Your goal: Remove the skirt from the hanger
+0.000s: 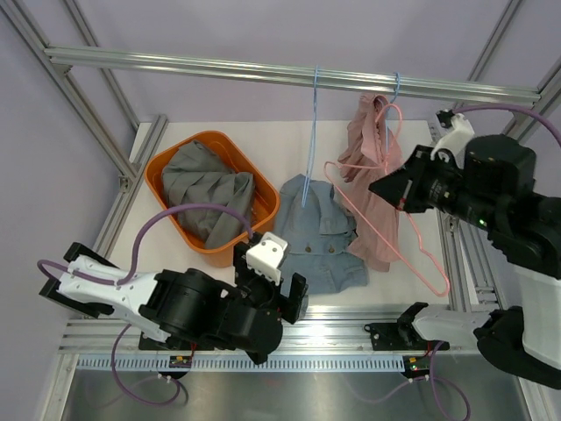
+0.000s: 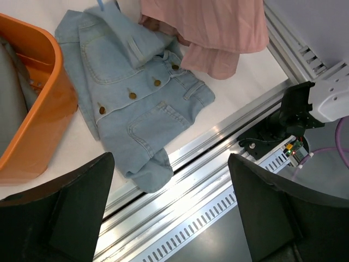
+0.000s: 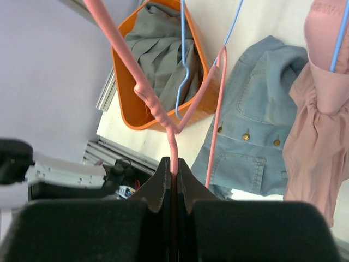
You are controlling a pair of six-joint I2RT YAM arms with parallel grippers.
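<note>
I will move my right gripper outward with a turn to the bare bar between the blue hangers and release the pink hanger's shoulder, as the pink hanger's hook has room there.
A light-blue denim skirt (image 1: pixel 320 232) with brass buttons lies crumpled on the white table, free of any hanger; its hem reaches the front edge (image 2: pixel 131 93). My right gripper (image 3: pixel 173 164) is shut on the shoulder of an empty pink hanger (image 3: pixel 172 143), held up at the right above the table (image 1: pixel 379 186). High above the table's front edge, just in front of the skirt, my left gripper (image 1: pixel 272 303) stands wide open with nothing between its fingers (image 2: pixel 172 202).
A thin blue hanger (image 1: pixel 313 132) hangs from the overhead rail (image 1: pixel 219 64) down to the skirt. A pink garment (image 1: pixel 372 149) hangs beside it on another blue hanger. An orange basket (image 1: pixel 166 167) at the left holds a grey garment (image 1: pixel 206 189).
</note>
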